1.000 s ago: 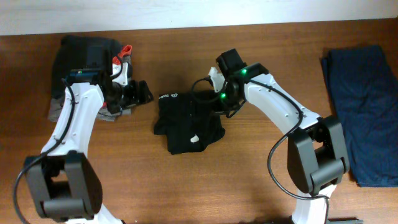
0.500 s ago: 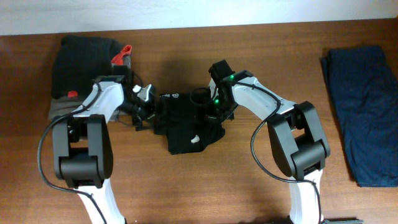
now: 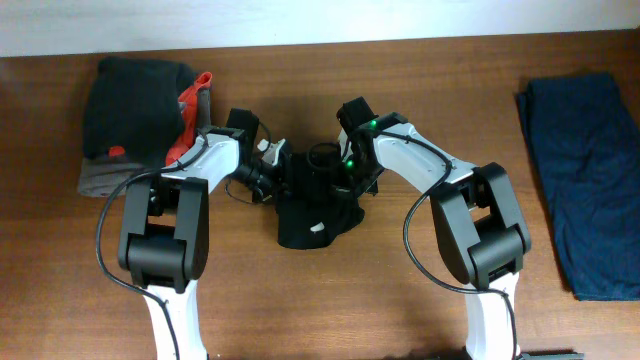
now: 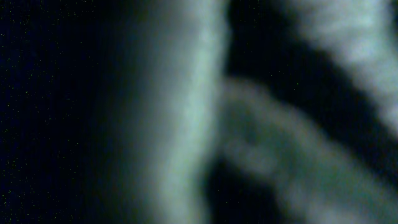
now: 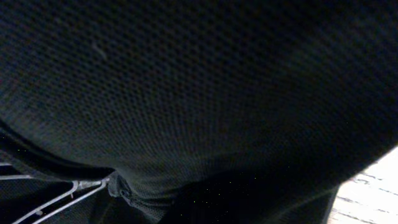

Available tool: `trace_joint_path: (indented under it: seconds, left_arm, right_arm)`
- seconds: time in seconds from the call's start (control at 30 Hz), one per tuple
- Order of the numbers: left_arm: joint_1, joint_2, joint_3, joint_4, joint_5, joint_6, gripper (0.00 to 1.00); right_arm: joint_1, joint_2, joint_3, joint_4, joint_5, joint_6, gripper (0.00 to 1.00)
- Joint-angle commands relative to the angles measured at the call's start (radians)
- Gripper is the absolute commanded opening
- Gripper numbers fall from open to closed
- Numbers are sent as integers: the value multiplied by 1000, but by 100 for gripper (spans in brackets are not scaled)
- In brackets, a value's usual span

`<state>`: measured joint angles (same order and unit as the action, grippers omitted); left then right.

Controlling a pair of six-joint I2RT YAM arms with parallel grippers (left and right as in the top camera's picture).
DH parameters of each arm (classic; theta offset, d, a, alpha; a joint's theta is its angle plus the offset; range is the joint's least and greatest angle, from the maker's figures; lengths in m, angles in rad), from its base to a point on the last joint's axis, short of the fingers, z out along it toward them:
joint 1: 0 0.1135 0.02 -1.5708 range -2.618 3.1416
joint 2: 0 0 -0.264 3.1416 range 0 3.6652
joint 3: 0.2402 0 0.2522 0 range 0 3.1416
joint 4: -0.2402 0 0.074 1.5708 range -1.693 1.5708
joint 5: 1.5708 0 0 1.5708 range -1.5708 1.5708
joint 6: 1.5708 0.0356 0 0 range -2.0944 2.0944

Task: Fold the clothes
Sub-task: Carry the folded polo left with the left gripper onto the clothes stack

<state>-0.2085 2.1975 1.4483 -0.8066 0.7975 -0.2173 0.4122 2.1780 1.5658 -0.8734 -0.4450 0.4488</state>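
I should next lift the gathered shirt across with my left gripper and let it go on top of the pile of stacked garments, which is to its left in the overhead view.
The clothes [image 3: 318, 208] are one black shirt, bunched in a heap at the middle of the wooden table [image 3: 400, 290]; a small white mark shows low on it. My left gripper [image 3: 276, 172] is dug into the heap's upper left edge, fingers closed together in the fabric. The left wrist view holds only blurred pale grey-green bands against black. My right gripper [image 3: 346, 178] is shut on the shirt's upper right part. Black mesh fabric [image 5: 199, 93] fills the right wrist view, with a fold drawn down toward the jaws, which show at the lower left.
A pile of dark and grey garments [image 3: 135, 110] with a red piece [image 3: 195, 95] lies at the back left, just behind my left arm. A navy blue cloth [image 3: 590, 180] lies along the right edge. A pale wall runs behind the table.
My left arm swung right from beside the back-left pile to the shirt's left edge and its jaws closed there. The shirt's left flap with the white logo got pushed in.
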Motion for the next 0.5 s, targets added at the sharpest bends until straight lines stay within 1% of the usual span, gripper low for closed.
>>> trace_joint_path:
  seconds: [0.0, 0.1, 0.23, 0.3, 0.43, 0.47]
  left_arm:
    - [10, 25, -16, -27, -33, 4, 4]
    - [40, -5, 5, -61, -26, 27, 1]
    - [114, -127, 107, -90, 10, 40, 1]
    - [154, -174, 183, -69, 49, 40, 1]
    - [232, -210, 373, -46, 60, 39, 1]
    - [272, -210, 462, -13, 67, 0, 1]
  right_arm:
    - [-5, 5, -11, -48, 31, -14, 4]
    - [-27, -55, -8, -72, 37, -56, 4]
    - [-90, -236, 13, -85, 60, -113, 4]
    - [-130, -326, 24, -84, 121, -116, 4]
    - [-211, -455, 30, -81, 173, -117, 4]
    - [-236, -484, 30, -86, 173, -120, 4]
